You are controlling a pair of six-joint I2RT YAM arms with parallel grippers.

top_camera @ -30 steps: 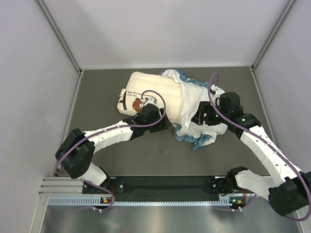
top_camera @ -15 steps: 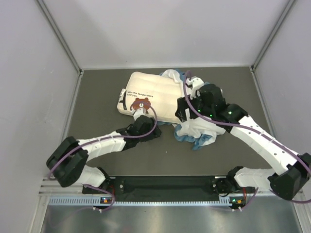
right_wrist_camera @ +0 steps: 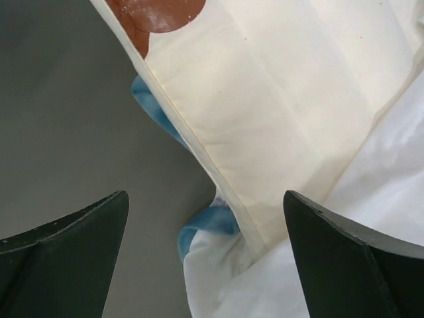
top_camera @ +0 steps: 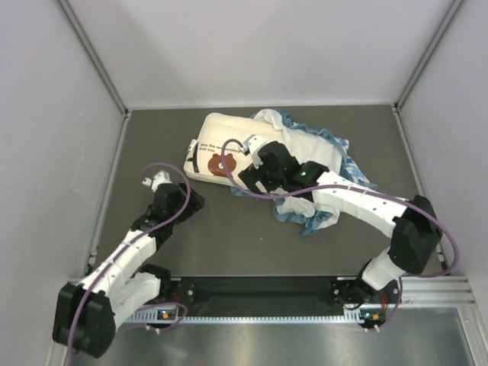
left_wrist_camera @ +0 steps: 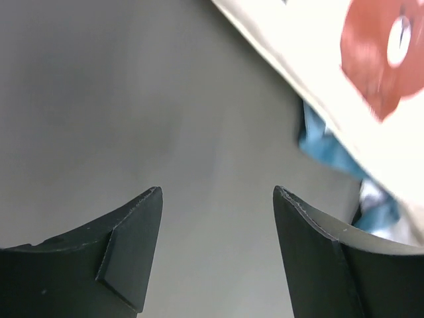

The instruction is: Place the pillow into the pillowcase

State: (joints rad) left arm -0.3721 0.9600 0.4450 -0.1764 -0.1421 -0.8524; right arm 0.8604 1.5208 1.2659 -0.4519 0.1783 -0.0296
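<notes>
My right gripper needs to move down to the left in the top view next, onto the pillow's near edge beside the logo (top_camera: 222, 162), because the pillowcase (top_camera: 313, 149) leaves that edge uncovered.
The cream pillow (top_camera: 217, 137) lies at the back middle of the table, its bear logo (top_camera: 222, 162) at the bare left end. The pillowcase (top_camera: 313, 149) covers its right half, white inside up, blue ruffle along the edges. My right gripper (top_camera: 245, 180) hangs open and empty over the pillow's near edge beside the logo. In the right wrist view (right_wrist_camera: 205, 195) it frames the pillow seam (right_wrist_camera: 265, 86) and blue ruffle (right_wrist_camera: 212, 222). My left gripper (top_camera: 192, 200) is open and empty over bare table left of the pillow. In the left wrist view (left_wrist_camera: 217, 192) the pillow (left_wrist_camera: 318, 73) shows ahead.
Grey walls close in the dark table (top_camera: 229, 236) on the left, back and right. A bunch of pillowcase fabric (top_camera: 316, 217) lies on the table in front of the pillow's right end. The metal rail with the arm bases (top_camera: 259, 293) runs along the near edge.
My left arm has drawn back from the pillow's near edge to the left. My right arm has swung left across the pillow to the logo end. The pillowcase now shows farther right, where my right arm hid it before.
</notes>
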